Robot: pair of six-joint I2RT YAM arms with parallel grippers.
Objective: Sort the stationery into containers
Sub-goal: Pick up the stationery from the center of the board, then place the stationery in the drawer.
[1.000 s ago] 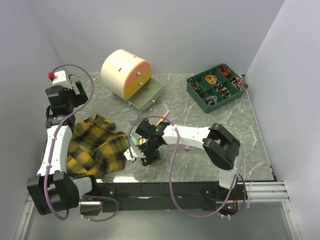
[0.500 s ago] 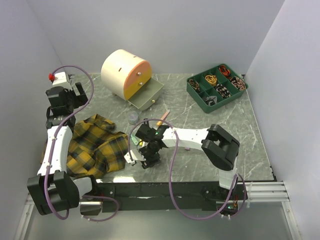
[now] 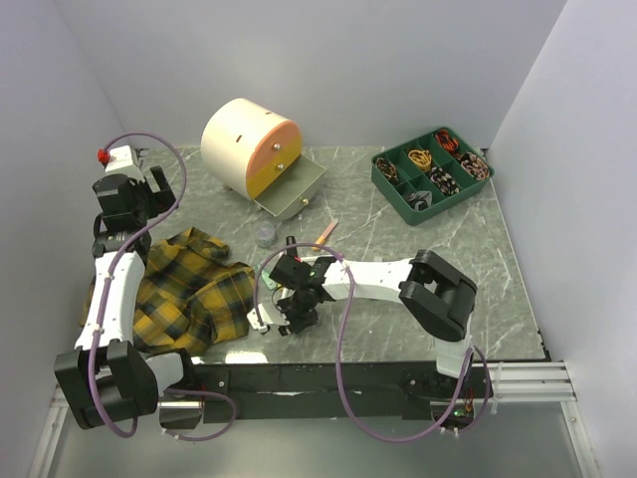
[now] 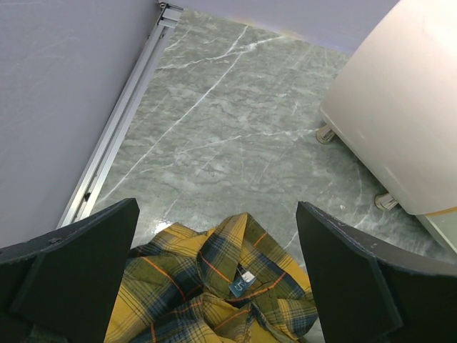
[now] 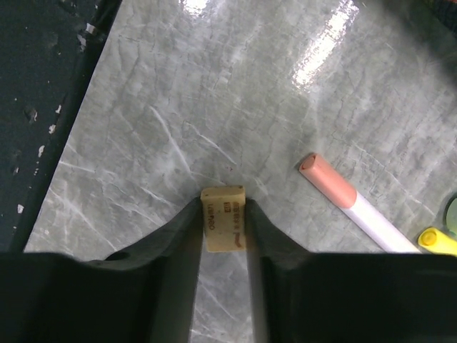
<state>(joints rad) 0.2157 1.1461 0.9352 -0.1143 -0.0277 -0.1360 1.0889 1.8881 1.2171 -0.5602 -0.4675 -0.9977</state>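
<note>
My right gripper lifts the small tan block next, then moves it away from my base over the cream drum chest's lower drawer (image 3: 291, 187).
My right gripper (image 5: 223, 214) is shut on the small tan block (image 5: 223, 219), just above the table near its front edge; in the top view the gripper (image 3: 296, 317) points down there. A salmon-capped white marker (image 5: 343, 198) lies to its right, with a yellow marker tip (image 5: 437, 239) at the frame edge. An orange marker (image 3: 325, 233) and a small clear round pot (image 3: 265, 235) lie nearer the cream drum chest (image 3: 244, 144), whose lower drawer (image 3: 295, 189) stands open. My left gripper (image 4: 214, 279) is open and empty above the plaid cloth. The chest also shows in the left wrist view (image 4: 400, 114).
The yellow-black plaid cloth (image 3: 189, 289) lies at the left front, also under the left gripper (image 4: 207, 300). A green divided tray (image 3: 431, 172) of small items stands at the back right. A metal rail (image 4: 118, 121) runs along the left wall.
My right gripper has shifted slightly toward the table's front edge over the last second. The left arm has not moved.
</note>
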